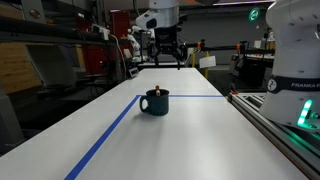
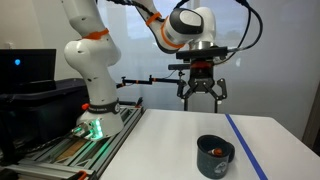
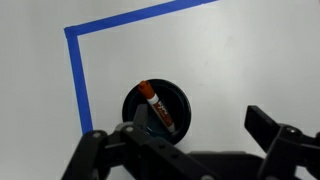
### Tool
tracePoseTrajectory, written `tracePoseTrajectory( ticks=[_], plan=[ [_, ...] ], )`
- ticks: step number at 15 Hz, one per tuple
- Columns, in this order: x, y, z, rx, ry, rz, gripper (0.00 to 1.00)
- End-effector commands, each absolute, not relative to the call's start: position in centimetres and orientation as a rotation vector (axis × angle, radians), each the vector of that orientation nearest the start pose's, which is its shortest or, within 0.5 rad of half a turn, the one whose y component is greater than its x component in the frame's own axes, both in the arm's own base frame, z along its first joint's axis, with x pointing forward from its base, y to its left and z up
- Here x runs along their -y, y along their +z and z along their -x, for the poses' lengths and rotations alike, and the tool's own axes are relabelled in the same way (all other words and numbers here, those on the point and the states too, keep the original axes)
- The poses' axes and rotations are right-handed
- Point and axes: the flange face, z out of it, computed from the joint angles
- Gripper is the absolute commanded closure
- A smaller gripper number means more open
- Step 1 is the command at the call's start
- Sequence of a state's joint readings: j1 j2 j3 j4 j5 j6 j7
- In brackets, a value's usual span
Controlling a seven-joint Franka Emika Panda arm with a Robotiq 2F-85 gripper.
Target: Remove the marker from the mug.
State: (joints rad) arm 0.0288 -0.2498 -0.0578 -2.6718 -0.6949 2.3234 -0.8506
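The gripper moves down and outward next until its fingers straddle the marker's upper part (image 2: 217, 152) (image 3: 153, 98), since the marker leans inside the mug's opening, below my fingers.
The dark mug (image 1: 155, 102) stands upright on the white table, handle to one side; it also shows in an exterior view (image 2: 214, 157) and from above in the wrist view (image 3: 157, 110). The marker (image 3: 157, 108), whitish with a red-orange end, leans inside the mug; its red-orange end and a bit of white show in the exterior views (image 1: 156, 89) (image 2: 215, 151). My gripper (image 2: 201, 97) hangs high above the mug, open and empty; it also shows in the exterior view from across the table (image 1: 166, 60). In the wrist view its fingers (image 3: 190, 140) sit wide apart at the bottom edge.
Blue tape (image 3: 78, 75) marks a corner on the table (image 1: 200, 130) beside the mug; the tape line also runs along the table in an exterior view (image 2: 243, 140). The robot base (image 2: 95, 110) stands on a rail at the table's side. Lab clutter lies beyond the far edge.
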Motion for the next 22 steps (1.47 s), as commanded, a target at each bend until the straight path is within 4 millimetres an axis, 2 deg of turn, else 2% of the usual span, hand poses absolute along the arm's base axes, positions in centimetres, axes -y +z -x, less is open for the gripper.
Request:
tracePoseTrajectory(
  ticks=[1,6,11,12,13,15,17,18,20,21,22],
  plan=[
    [2.2,30.4,-40.7,2.269,0.465,2.7,0.0],
    [1.9,28.3,-41.9,2.327,0.337,2.637,0.0],
    [3.3,26.5,-43.1,2.373,0.327,2.582,0.0],
    [3.5,26.3,-43.3,2.379,0.331,2.575,0.07],
    [3.8,26.1,-43.5,2.383,0.341,2.571,0.28],
    [4.3,25.7,-43.9,2.38,0.358,2.568,0.32],
    [4.5,25.2,-44.1,2.374,0.37,2.559,0.41],
    [4.6,24.9,-44.2,2.366,0.374,2.561,0.56],
    [4.7,24.3,-44.3,2.358,0.388,2.552,0.56],
    [4.7,24.0,-44.4,2.355,0.393,2.55,0.65],
    [4.6,23.8,-44.5,2.354,0.398,2.547,0.56]
  ],
)
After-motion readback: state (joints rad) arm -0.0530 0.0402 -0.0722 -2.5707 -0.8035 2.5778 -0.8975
